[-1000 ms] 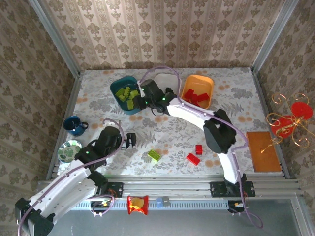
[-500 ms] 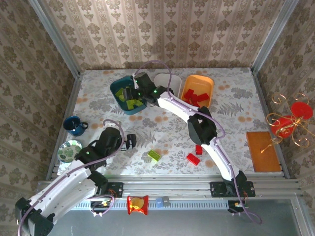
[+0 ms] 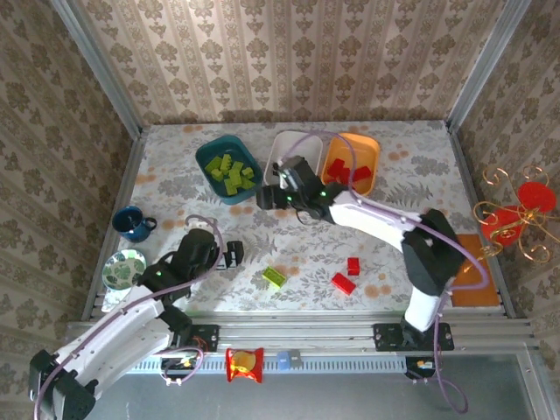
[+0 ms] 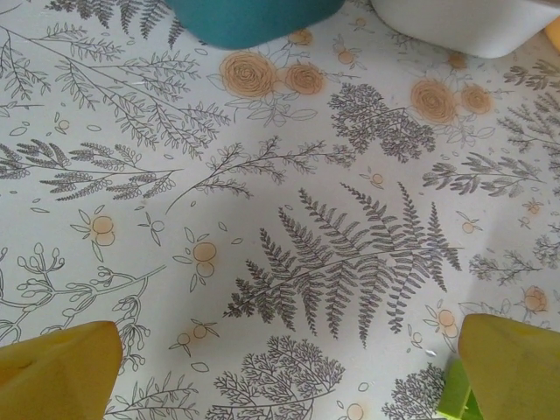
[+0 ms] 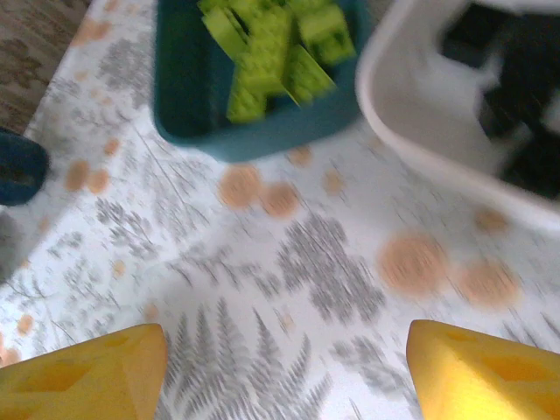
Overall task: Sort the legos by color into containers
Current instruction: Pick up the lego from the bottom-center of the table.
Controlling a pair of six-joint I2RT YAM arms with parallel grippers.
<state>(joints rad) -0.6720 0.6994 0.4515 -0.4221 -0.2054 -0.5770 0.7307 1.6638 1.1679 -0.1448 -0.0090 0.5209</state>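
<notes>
The robot's right gripper needs to pull back toward the base next and go down onto the smaller red lego, loose outside the orange tray [image 3: 372, 149], because that lego lies on the table, closer to the base than the gripper is.
The dark teal tray [image 3: 213, 157] holds several lime-green legos [image 3: 229, 173]; in the right wrist view the same tray [image 5: 192, 96] and its green legos [image 5: 271, 52] sit at the top. Beside it, the white tray [image 3: 289, 144] holds black legos [image 5: 516, 79]. Red legos [image 3: 346, 171] lie in the orange tray [image 3: 372, 149]. Loose on the table are one green lego [image 3: 274, 276] and two red legos [image 3: 353, 265] [image 3: 343, 283]. My right gripper [image 3: 262, 198] [image 5: 289, 376] hovers open and empty in front of the trays. My left gripper [image 3: 232, 254] [image 4: 289, 376] is open over bare cloth, the green lego [image 4: 457, 394] by its right finger.
A dark blue mug [image 3: 133, 223] and a small greenish bowl [image 3: 122, 267] stand at the left edge. A brown board [image 3: 477, 280] and a gold ornament with red discs [image 3: 512, 214] sit at the right. The floral cloth between the arms is open floor.
My right gripper swung over the teal tray, opened its jaws, then drew back right to the front of the white tray. The left arm barely moved.
</notes>
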